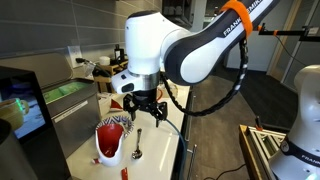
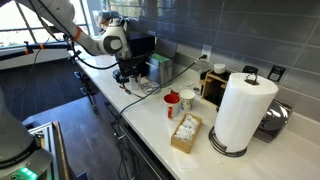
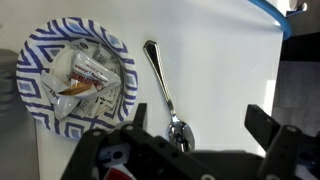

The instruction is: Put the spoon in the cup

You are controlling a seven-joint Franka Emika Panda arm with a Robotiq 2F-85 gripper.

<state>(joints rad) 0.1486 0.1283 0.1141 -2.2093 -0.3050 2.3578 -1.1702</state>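
Note:
I will lower my gripper to the spoon's bowl end [image 1: 137, 151] [image 3: 177, 124], close to where it meets the handle, because that part of the spoon is lined up between my open fingers.
The silver spoon [image 3: 161, 82] lies flat on the white counter, its bowl towards my gripper. It also shows in an exterior view [image 1: 138, 143]. The small white cup [image 1: 108, 150] with a red inside stands next to the patterned vessel [image 1: 113, 123]. In the wrist view only a red sliver of the cup [image 3: 121, 173] shows, below the vessel [image 3: 80, 85]. My gripper [image 3: 200, 128] is open and empty, hovering above the spoon's bowl end, which sits between the fingers. It shows in both exterior views [image 1: 145, 112] [image 2: 128, 73].
The patterned vessel holds crumpled wrappers. A dark box [image 2: 140, 46] stands behind the gripper. Further along the counter are two small containers, one red, one white [image 2: 178, 100], a wooden box [image 2: 186, 132] and a paper towel roll [image 2: 240, 110]. The counter edge [image 1: 178, 150] runs beside the spoon.

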